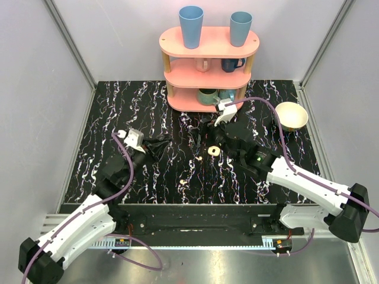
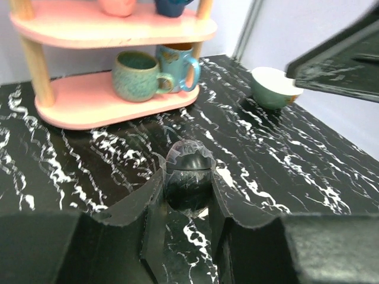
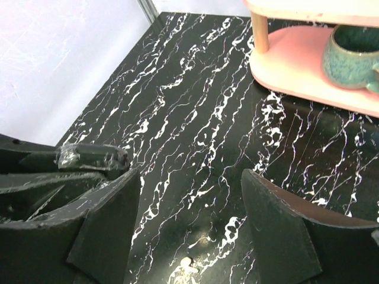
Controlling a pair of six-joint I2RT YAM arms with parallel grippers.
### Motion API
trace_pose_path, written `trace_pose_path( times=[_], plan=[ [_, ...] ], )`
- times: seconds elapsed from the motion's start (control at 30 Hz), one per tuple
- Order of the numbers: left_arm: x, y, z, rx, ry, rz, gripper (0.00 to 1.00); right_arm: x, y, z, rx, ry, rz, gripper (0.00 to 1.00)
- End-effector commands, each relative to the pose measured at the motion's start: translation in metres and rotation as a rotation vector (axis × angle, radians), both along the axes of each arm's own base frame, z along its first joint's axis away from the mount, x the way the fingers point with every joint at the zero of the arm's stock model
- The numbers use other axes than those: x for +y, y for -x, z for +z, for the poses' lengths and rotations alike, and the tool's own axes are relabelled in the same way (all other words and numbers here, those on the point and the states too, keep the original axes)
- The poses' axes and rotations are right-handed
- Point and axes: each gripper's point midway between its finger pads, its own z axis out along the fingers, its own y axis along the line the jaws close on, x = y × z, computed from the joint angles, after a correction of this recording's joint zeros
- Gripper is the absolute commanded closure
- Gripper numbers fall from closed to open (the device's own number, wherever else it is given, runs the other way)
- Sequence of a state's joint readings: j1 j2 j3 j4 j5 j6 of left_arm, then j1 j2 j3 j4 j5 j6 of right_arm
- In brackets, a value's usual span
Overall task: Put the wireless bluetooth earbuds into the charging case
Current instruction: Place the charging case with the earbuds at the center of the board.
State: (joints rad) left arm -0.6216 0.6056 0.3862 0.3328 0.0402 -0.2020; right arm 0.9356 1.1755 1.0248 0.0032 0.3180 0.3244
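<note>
The dark rounded object will go down onto the table beside the earbuds next, as my left gripper tilts its fingers downward and lowers it.
The cream charging case [image 1: 213, 151] lies on the black marble table with its dark inside facing up, beside my right arm. Two tiny white earbuds [image 1: 199, 158] [image 1: 182, 179] lie on the table left of the case. My right gripper [image 1: 204, 127] is open wide and empty. In the right wrist view it [image 3: 189, 174] hovers over the table with one earbud [image 3: 188, 264] below it. My left gripper [image 1: 161, 145] is left of the case. In the left wrist view it [image 2: 187, 177] pinches a dark rounded object [image 2: 188, 183] that I cannot identify.
A pink three-tier shelf [image 1: 207, 65] stands at the back with two blue cups on top and mugs [image 2: 136, 76] on the lowest tier. A cream bowl [image 1: 291, 115] sits at the back right. My left gripper's taped tip [image 3: 89, 160] is close to my right gripper's left finger.
</note>
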Motion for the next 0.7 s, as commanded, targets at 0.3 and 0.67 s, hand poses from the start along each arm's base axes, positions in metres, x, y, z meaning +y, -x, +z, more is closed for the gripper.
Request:
trace_pose_path(
  times=[0.3, 0.67],
  plan=[
    [0.006, -0.03, -0.072, 0.383, 0.202, -0.094, 1.0, -0.01, 0.01, -0.025, 0.101, -0.028, 0.019, 0.23],
    [-0.006, -0.038, -0.12, 0.537, 0.169, -0.131, 1.0, -0.003, 0.013, -0.034, 0.121, -0.016, 0.057, 0.23]
  ],
)
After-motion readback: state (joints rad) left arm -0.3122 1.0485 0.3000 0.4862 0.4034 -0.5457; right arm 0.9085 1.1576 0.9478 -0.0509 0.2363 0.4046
